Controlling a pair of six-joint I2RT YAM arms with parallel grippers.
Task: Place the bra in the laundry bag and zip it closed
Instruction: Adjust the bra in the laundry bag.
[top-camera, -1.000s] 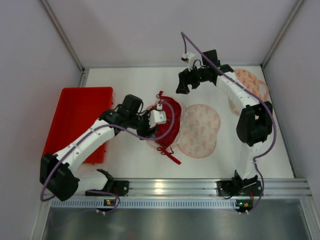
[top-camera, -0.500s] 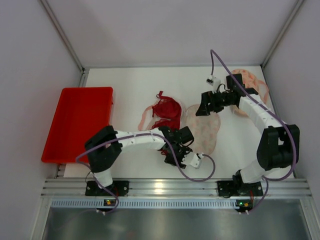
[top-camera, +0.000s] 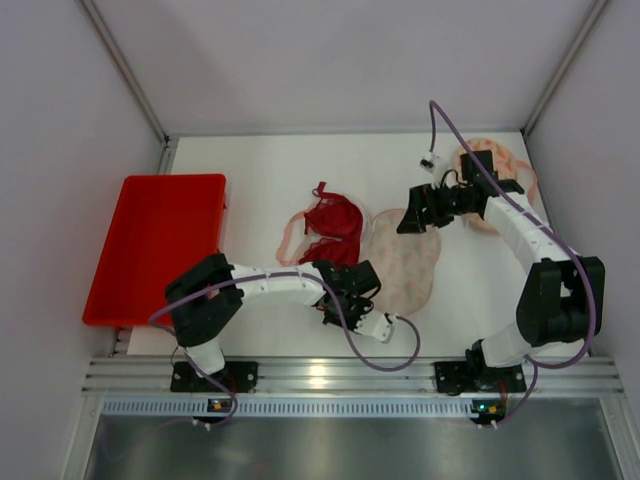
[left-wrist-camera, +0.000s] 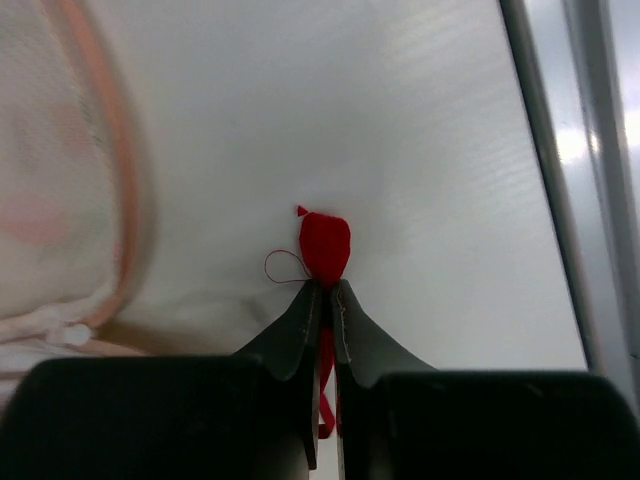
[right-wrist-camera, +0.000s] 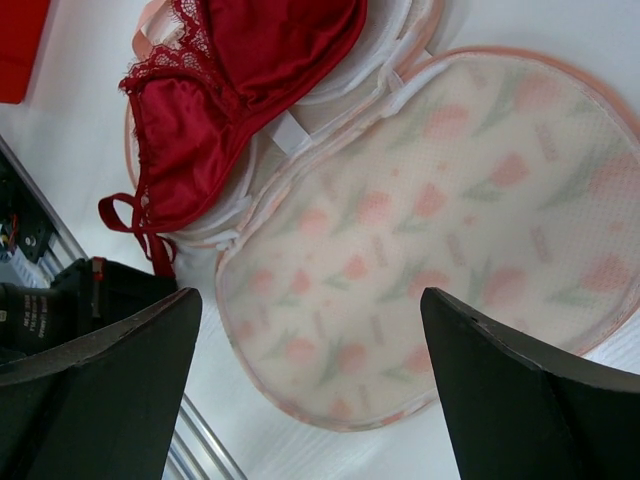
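Observation:
The strap's end pokes past the bag, so my left gripper will next lift the strap outward over the bra's middle and release it.
The red lace bra lies on the left half of the open laundry bag, whose tulip-print flap is spread out to its right. In the right wrist view the bra rests on the bag's white inner side, beside the flap. My left gripper is low at the table's front, shut on the end of the bra's red strap, which pokes out past the left gripper. My right gripper hovers open above the flap, and the right gripper has nothing between its fingers.
A red tray sits at the left of the table. A peach-coloured fabric item lies at the back right, under the right arm. The metal rail runs along the front edge, close to my left gripper.
My left arm swung from over the bra down to the front of the table and shut on the strap end. The right arm moved right and forward over the bag flap.

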